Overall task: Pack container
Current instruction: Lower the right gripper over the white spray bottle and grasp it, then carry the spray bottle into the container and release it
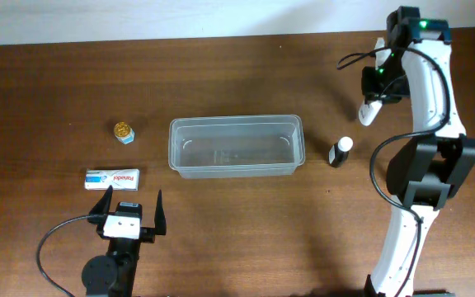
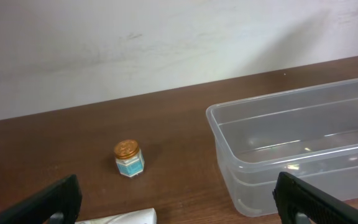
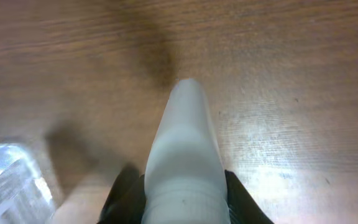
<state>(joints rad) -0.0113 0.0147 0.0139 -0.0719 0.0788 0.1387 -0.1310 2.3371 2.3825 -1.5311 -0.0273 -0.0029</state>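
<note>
The white bottle (image 1: 369,113) in my right gripper should go left in the overhead view next, to the container's empty end by the dark bottle (image 1: 280,147). Then I should lower it and let it go.
The clear plastic container (image 1: 236,146) stands at the table's middle with nothing in it; it also shows in the left wrist view (image 2: 303,143). My right gripper (image 1: 378,92) is shut on a white bottle (image 1: 369,113) and holds it above the table, right of the container; the right wrist view shows the bottle (image 3: 185,155) between the fingers. My left gripper (image 1: 130,210) is open and empty near the front edge, just below a white Panadol box (image 1: 112,177). A small jar with a gold lid (image 1: 124,131) stands left of the container. A dark bottle with a white cap (image 1: 340,151) stands right of it.
The brown wooden table (image 1: 237,239) ends at a pale wall at the back. A black cable (image 1: 52,247) loops by the left arm's base.
</note>
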